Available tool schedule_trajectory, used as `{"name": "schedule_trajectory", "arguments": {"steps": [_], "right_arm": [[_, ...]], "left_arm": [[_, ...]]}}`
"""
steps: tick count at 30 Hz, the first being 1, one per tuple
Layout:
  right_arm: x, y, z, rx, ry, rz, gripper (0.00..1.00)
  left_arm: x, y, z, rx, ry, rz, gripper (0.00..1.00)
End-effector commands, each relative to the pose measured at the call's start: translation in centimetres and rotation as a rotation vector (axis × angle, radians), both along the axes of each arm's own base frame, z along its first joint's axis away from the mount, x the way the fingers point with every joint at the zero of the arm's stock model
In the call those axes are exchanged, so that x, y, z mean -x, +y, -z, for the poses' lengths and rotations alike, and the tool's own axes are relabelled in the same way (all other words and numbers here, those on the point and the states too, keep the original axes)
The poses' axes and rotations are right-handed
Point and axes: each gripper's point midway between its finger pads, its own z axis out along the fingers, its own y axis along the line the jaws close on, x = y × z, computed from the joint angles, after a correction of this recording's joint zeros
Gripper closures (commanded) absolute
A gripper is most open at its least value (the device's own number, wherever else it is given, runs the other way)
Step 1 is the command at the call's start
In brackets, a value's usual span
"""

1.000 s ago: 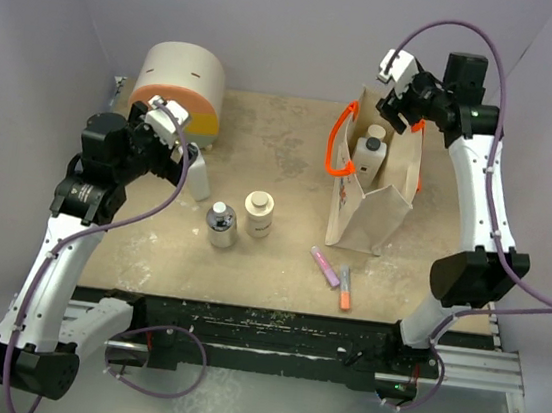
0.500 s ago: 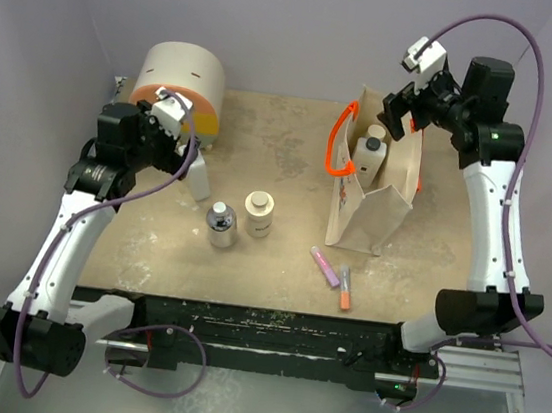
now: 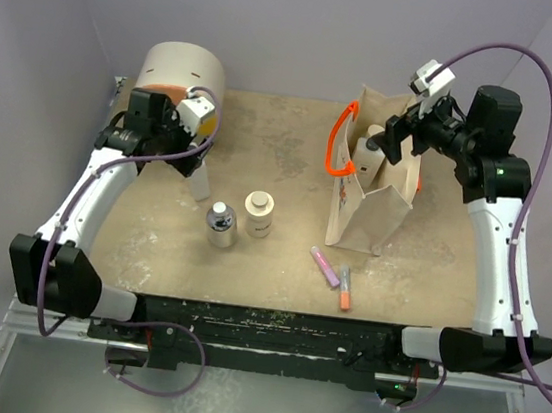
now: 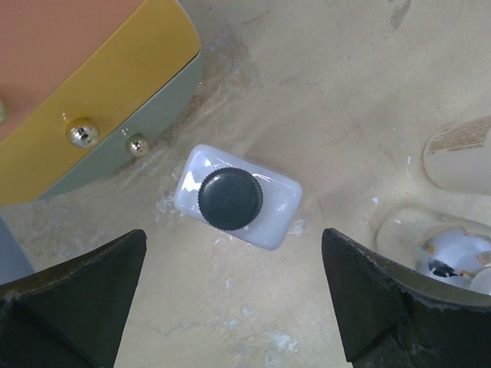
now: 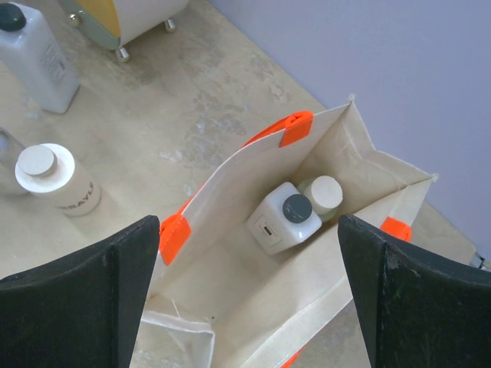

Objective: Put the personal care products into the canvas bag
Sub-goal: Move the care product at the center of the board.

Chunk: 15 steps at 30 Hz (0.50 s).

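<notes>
The white bottle stands below and is slanted to the fingers, so next I will turn my left gripper square with the bottle's narrow sides and lower it around them.
The canvas bag (image 3: 372,203) stands open at the right with orange handles. Inside it a white bottle with a black cap (image 5: 288,218) stands beside a cream-capped bottle (image 5: 324,193). My right gripper (image 5: 249,230) hangs open above the bag's mouth (image 3: 397,141), holding nothing. Another white bottle with a black cap (image 4: 238,198) stands by the round box, and my left gripper (image 4: 233,261) is open just above it (image 3: 196,156), without touching it. A clear-grey bottle (image 3: 220,225) and a cream jar (image 3: 258,212) stand mid-table.
The round cream, orange and yellow drawer box (image 3: 179,79) sits at the back left, close behind the white bottle. A pink marker (image 3: 326,266) and an orange-tipped one (image 3: 344,291) lie in front of the bag. Purple walls close in the back and sides.
My right gripper has opened wide and pulled up slightly and toward the front, staying over the bag's mouth. The left arm has reached forward, bringing its open gripper over the white bottle.
</notes>
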Motion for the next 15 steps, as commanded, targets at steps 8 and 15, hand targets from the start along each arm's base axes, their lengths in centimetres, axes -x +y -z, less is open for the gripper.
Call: {"name": "schedule_trajectory", "arguments": {"steps": [8,15], "right_arm": [[0.4,0.8,-1.2,-0.039,-0.044,-0.042,0.0],[0.5,1.1,-0.8,-0.047,-0.037,-0.06,0.0]], "left_arm": [[-1.5,-0.6,0.6,-0.12,0.039,0.234,0.01],[-2.5,-1.0,1.7,-0.142,0.058,0.295,0.01]]}}
